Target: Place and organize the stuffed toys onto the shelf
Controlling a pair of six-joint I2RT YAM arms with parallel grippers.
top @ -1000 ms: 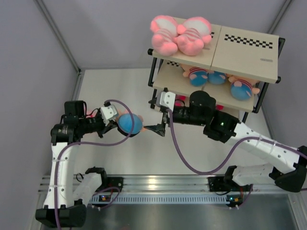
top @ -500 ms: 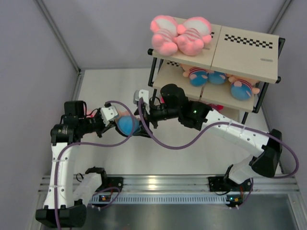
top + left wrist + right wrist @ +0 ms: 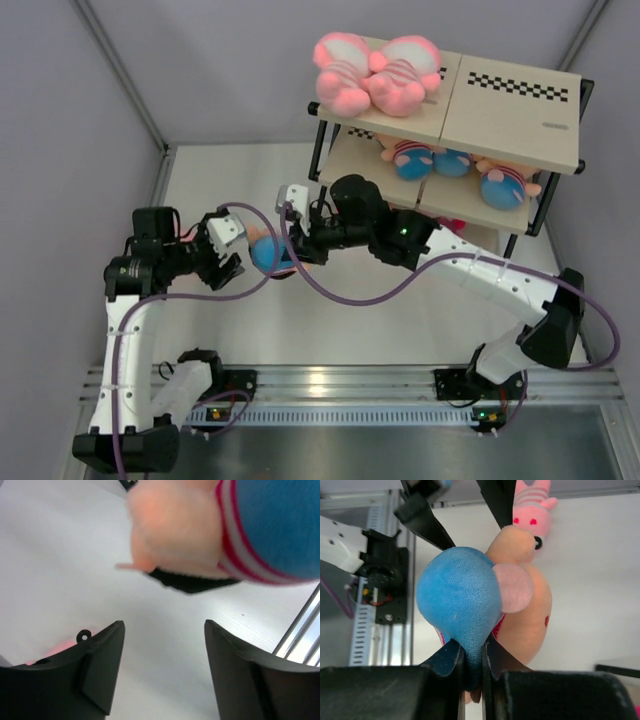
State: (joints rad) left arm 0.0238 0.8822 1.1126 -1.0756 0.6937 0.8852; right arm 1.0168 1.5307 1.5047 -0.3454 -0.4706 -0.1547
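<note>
The blue-shirted toys leave room on the middle board's open end. My right gripper needs to carry the toy outward next, turning toward the shelf, and let go of it there.
A stuffed toy with a tan head and blue striped shirt hangs above the table between the arms. My right gripper is shut on its blue fabric, the jaws pinching a fold of it. My left gripper stands open just left of the toy, and its fingers hold nothing, with the toy hanging beyond them. The shelf at the back right carries two pink stuffed toys on top and blue-shirted ones on the middle board.
Another pink stuffed toy lies on the table beyond the held one. Grey walls close in on the left and back. The aluminium rail with the arm bases runs along the near edge.
My right gripper moved left to the toy and shut on it. My left gripper, which had held the toy, has opened and let go.
</note>
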